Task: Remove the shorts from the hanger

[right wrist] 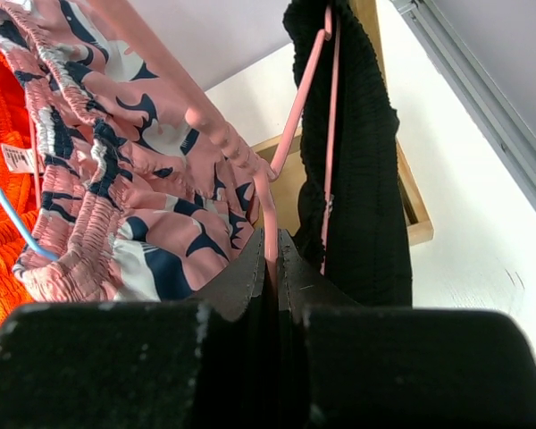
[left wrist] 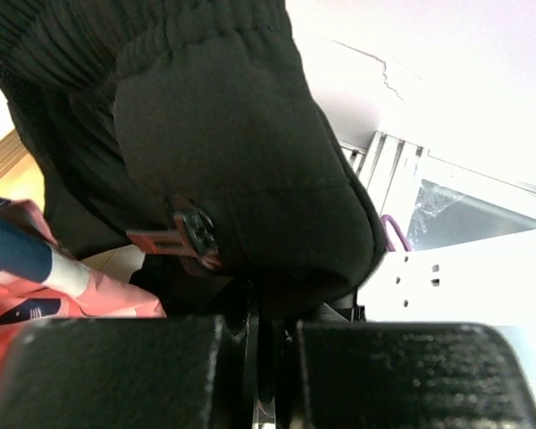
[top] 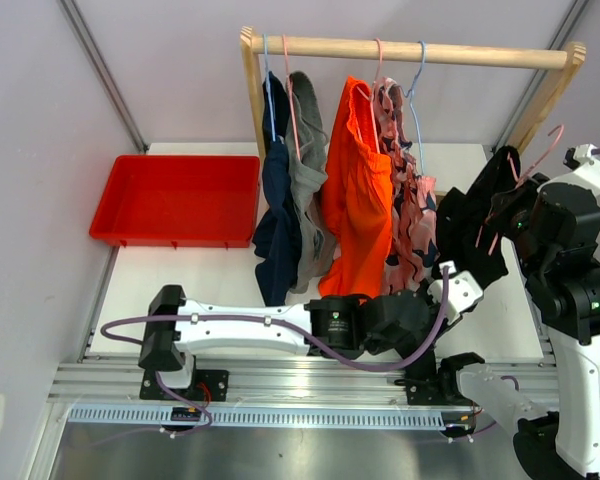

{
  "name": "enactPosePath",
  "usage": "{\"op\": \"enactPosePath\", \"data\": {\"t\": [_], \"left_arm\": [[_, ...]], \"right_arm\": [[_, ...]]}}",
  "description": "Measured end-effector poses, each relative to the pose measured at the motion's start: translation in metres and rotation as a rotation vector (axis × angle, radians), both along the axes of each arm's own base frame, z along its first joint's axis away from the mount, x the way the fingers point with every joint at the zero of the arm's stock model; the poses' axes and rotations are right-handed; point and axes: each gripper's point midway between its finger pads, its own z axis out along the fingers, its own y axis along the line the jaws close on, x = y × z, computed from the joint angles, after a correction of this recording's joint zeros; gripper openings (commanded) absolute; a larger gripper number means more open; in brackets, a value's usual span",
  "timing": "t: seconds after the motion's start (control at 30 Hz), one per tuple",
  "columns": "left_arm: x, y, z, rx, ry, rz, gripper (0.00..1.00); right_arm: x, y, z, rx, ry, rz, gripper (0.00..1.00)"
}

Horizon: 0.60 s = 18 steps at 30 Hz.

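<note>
My right gripper will next bring the pink hanger's hook outward over the bar past the pink patterned shorts and release it, since that part has only bare bar.
The black shorts [top: 480, 225] hang on a pink hanger [top: 535, 160] that is off the rack, at the right of the top view. My right gripper [right wrist: 272, 259] is shut on the pink hanger [right wrist: 299, 116] wire, with the black shorts [right wrist: 362, 179] hanging just beyond it. My left arm reaches across from the left, and my left gripper [top: 458, 285] sits at the lower edge of the black shorts. In the left wrist view the left gripper [left wrist: 266, 313] is shut on a fold of the black shorts [left wrist: 241, 152] that hang above it.
The wooden rack [top: 410, 48] still carries navy shorts [top: 277, 220], grey shorts [top: 307, 180], orange shorts [top: 358, 200] and pink patterned shorts [top: 410, 210] on hangers. A red tray [top: 175, 198] lies at the left of the table.
</note>
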Motion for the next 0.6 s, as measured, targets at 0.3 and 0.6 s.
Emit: {"op": "enactPosePath", "data": {"t": [0.3,0.6], "left_arm": [[-0.075,0.054,-0.031,0.041,-0.013,-0.041,0.0],[-0.108,0.087,-0.06,0.066,-0.013,0.024,0.0]], "right_arm": [[0.007,0.0,-0.007,-0.025,0.033,0.0,0.0],[0.009,0.004,-0.025,-0.036,0.127,0.039,0.0]]}}
